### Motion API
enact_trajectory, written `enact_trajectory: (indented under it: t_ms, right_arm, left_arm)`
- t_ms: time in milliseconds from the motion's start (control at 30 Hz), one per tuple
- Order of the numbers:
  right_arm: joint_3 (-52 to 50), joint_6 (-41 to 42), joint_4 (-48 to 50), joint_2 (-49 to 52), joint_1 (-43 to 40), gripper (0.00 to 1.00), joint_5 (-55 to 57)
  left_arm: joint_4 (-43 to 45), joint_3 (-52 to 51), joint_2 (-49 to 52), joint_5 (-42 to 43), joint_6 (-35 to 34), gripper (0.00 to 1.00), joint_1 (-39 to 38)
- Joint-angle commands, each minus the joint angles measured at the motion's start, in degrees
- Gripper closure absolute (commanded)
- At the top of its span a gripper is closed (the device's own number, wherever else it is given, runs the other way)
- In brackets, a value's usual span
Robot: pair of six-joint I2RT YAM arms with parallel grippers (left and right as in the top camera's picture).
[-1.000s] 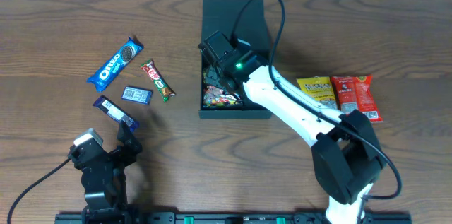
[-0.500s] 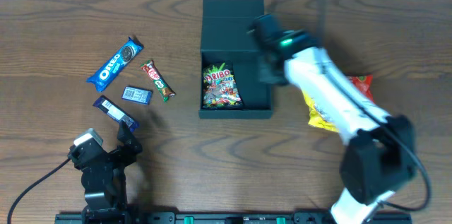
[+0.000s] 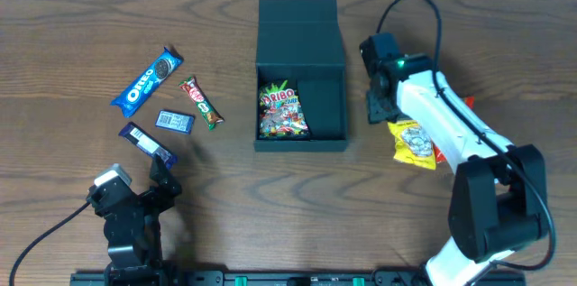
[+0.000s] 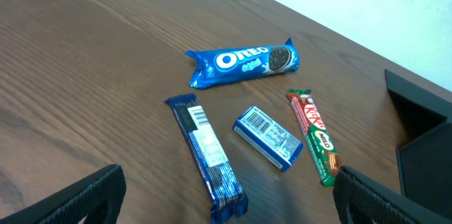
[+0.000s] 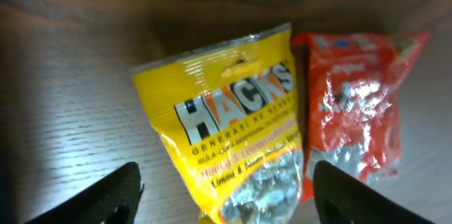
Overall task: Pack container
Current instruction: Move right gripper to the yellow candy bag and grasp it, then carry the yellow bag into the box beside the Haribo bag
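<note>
My right gripper should go down next. The yellow Hacks packet lies between my open fingers, so they should reach its body point(image 3: 414, 143) point(image 5: 236, 144) and close across its width.
The container point(image 3: 300, 144) is a dark teal box with its lid point(image 3: 297, 23) folded back, holding a Haribo packet point(image 3: 281, 113) on its left side. My right gripper point(image 3: 376, 106) point(image 5: 226, 181) hangs open just right of the box, above the table. A yellow Hacks packet point(image 5: 233, 146) point(image 3: 415, 142) lies below and between its fingers, and a red packet point(image 5: 357, 121) lies beside that one. My left gripper point(image 4: 229, 181) point(image 3: 162, 180) stands open and empty at the front left, near a dark blue bar point(image 4: 207, 157) point(image 3: 148, 143).
Left of the box lie an Oreo packet point(image 3: 147, 79) point(image 4: 244, 61), a red-and-green bar point(image 3: 201, 103) point(image 4: 314, 139) and a small blue packet point(image 3: 175, 121) point(image 4: 268, 137). The right arm crosses over most of the red packet in the overhead view.
My right gripper has come out of the container, leaving the Haribo packet inside, swung right to above the yellow packet and opened. The left arm has not moved.
</note>
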Motion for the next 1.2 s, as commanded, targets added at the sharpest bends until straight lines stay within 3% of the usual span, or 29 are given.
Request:
enact_trajectory:
  t_ms: [0, 200, 400, 467, 567, 600, 800, 1167]
  right_arm:
    - [-3.2, -3.3, 3.1, 0.1, -0.7, 0.17, 1.0]
    - [-7.7, -5.3, 9.9, 0.5, -1.7, 0.19, -0.9]
    - [-10.5, -6.0, 16.1, 0.5, -2.2, 0.36, -0.9]
    - [-11.1, -6.3, 16.8, 0.6, -2.5, 0.49, -0.9]
    - [-11.2, -6.3, 16.9, 0.8, -3.4, 0.94, -0.9]
    - [-11.2, -6.3, 16.8, 0.9, -3.6, 0.98, -0.9]
    - [-5.7, -3.0, 10.6, 0.8, -3.0, 0.99, 0.3]
    - [24.4, 9.5, -8.0, 0.8, 5.3, 0.99, -1.8]
  left_arm:
    - [-0.3, -1.1, -0.3, -0.9, 1.0, 0.05, 0.1]
    - [-0.3, -1.1, -0.3, -0.9, 1.0, 0.05, 0.1]
    - [-0.3, -1.1, -0.3, -0.9, 1.0, 0.05, 0.1]
    - [-0.3, -1.1, -0.3, -0.9, 1.0, 0.05, 0.1]
    - [-0.3, -1.1, -0.3, -0.9, 1.0, 0.05, 0.1]
    - [-0.3, -1.1, -0.3, -0.9, 1.0, 0.05, 0.1]
    - [-0.3, -1.1, -0.3, -0.9, 1.0, 0.05, 0.1]
    - [-0.3, -1.1, -0.3, -0.9, 1.0, 0.05, 0.1]
